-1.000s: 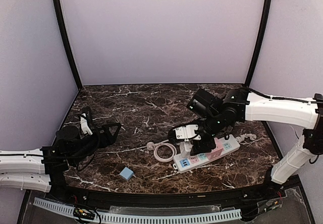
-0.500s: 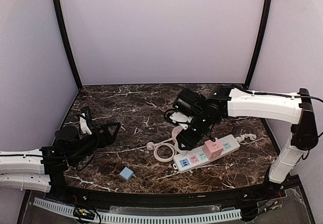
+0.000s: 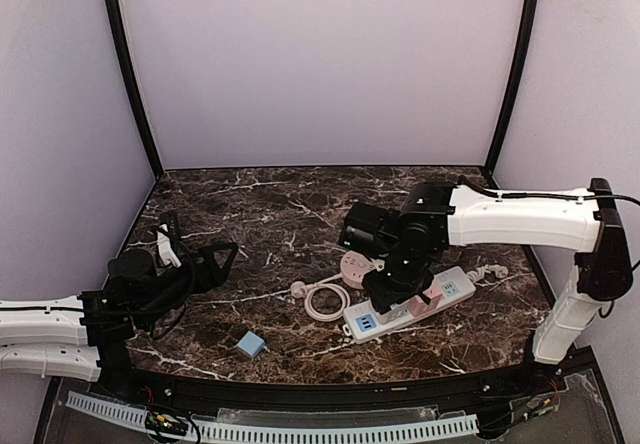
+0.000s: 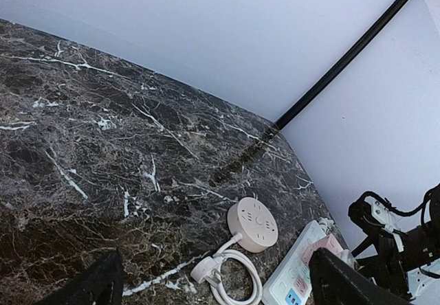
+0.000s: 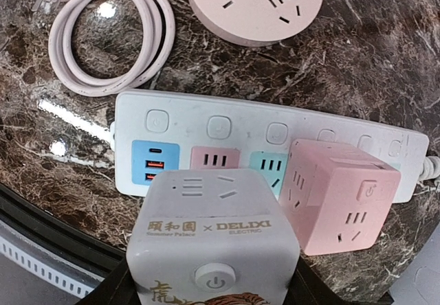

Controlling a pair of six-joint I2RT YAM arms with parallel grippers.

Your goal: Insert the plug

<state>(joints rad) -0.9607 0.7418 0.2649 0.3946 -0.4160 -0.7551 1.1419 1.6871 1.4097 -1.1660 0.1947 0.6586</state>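
Note:
Next, my right gripper brings the white cube down onto the pink socket (image 5: 214,157) beside the blue USB panel and releases it there, because that socket stands empty.
My right gripper (image 5: 213,281) is shut on a white cube plug adapter (image 5: 213,229), one black finger on each side. The cube hangs just above the left half of the white power strip (image 5: 206,123), over its pink and teal sockets. A pink cube adapter (image 5: 340,195) sits in the strip to the right, close beside the white cube. In the top view the right gripper (image 3: 395,282) covers the middle of the strip (image 3: 365,321). My left gripper (image 3: 205,264) is open and holds nothing, far to the left.
A round pink socket (image 3: 355,264) lies behind the strip, its coiled cable (image 3: 325,301) and loose plug (image 3: 298,289) to the left. A small blue box (image 3: 250,344) sits near the front edge. Black frame posts stand at the back corners.
The right arm swung back and left over the round socket, then returned above the strip with the white cube still held. The left arm has stayed still.

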